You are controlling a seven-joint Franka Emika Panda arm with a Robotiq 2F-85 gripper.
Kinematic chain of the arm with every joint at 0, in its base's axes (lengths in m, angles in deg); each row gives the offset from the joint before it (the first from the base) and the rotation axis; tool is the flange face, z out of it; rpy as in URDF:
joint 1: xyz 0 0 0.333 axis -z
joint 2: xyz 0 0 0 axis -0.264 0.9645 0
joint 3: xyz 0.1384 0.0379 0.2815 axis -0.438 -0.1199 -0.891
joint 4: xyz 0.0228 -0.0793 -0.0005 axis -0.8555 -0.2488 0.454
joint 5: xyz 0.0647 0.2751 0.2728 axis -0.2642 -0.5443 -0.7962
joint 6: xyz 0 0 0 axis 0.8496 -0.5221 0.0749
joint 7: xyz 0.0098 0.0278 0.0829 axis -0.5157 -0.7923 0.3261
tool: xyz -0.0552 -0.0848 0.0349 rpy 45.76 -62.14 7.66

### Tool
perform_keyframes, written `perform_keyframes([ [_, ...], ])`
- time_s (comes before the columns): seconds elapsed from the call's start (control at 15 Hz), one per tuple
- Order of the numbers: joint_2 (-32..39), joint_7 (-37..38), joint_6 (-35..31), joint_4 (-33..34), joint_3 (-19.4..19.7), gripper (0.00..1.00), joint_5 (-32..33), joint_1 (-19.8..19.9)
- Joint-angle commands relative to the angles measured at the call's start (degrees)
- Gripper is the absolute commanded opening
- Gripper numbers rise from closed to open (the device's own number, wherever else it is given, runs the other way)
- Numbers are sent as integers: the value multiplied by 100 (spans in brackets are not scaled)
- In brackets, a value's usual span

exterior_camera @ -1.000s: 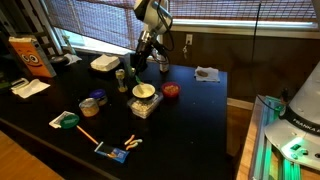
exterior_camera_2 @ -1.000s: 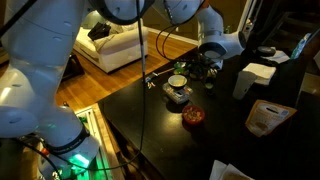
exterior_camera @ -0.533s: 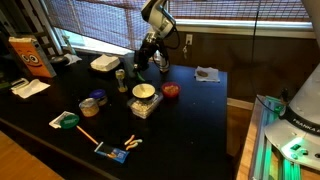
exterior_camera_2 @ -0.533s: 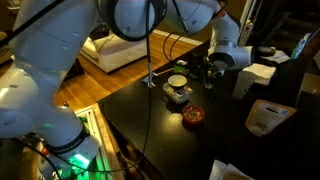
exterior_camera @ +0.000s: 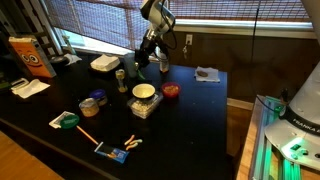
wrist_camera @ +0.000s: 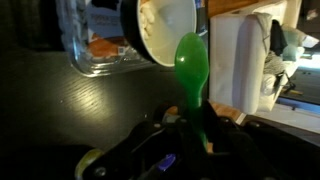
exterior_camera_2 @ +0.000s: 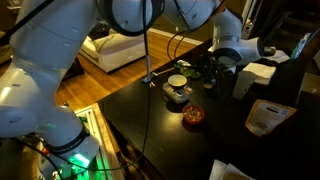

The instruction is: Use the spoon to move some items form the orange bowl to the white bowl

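The green spoon's handle goes down with my gripper toward the orange bowl below it next. The gripper then releases it at that bowl, with the spoon's head over the food.
The white bowl point(exterior_camera: 144, 92) sits on top of a clear container in the middle of the dark table, and it also shows in the other exterior view point(exterior_camera_2: 177, 81). The red bowl point(exterior_camera: 170, 90) stands just beside it on the table point(exterior_camera_2: 193, 115). My gripper point(exterior_camera: 141, 57) hangs behind the bowls, above the table's far part point(exterior_camera_2: 226, 63). In the wrist view my gripper point(wrist_camera: 190, 125) is shut on the handle of a green spoon point(wrist_camera: 191, 68). The spoon's empty scoop points toward the white bowl's rim point(wrist_camera: 168, 28). The red bowl is out of the wrist view.
A stack of white napkins point(exterior_camera: 104, 63), a small can point(exterior_camera: 121, 76) and a cup stand near my gripper. A green-rimmed disc point(exterior_camera: 67, 121), a blue-lidded jar point(exterior_camera: 90, 103), a pencil and a packet lie toward the front. An orange box point(wrist_camera: 243, 65) stands at the far left end of the table.
My arm has shifted a little farther back from the two bowls, with the green spoon still held. The bowls have not moved.
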Motion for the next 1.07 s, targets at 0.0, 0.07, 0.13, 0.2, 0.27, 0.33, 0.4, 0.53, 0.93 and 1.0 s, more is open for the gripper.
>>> perform_keyframes([
  [0.0, -378, 334, -805, -328, 296, 5, 520, -276],
  [0.07, -439, 451, -1024, -387, 346, 5, 716, -316],
  [0.13, -499, 553, -1245, -463, 390, 5, 932, -339],
  [0.2, -550, 698, -1466, -556, 427, 5, 1154, -364],
  [0.27, -610, 844, -1670, -660, 463, 5, 1410, -385],
  [0.33, -653, 999, -1866, -757, 489, 5, 1677, -397],
  [0.4, -691, 1178, -2047, -863, 519, 5, 1957, -415],
  [0.53, -748, 1608, -2269, -1061, 610, 5, 2592, -475],
  [0.93, -649, 2482, -2139, -1327, 759, 5, 3902, -571],
  [1.0, -624, 2532, -2129, -1365, 740, 5, 3987, -561],
])
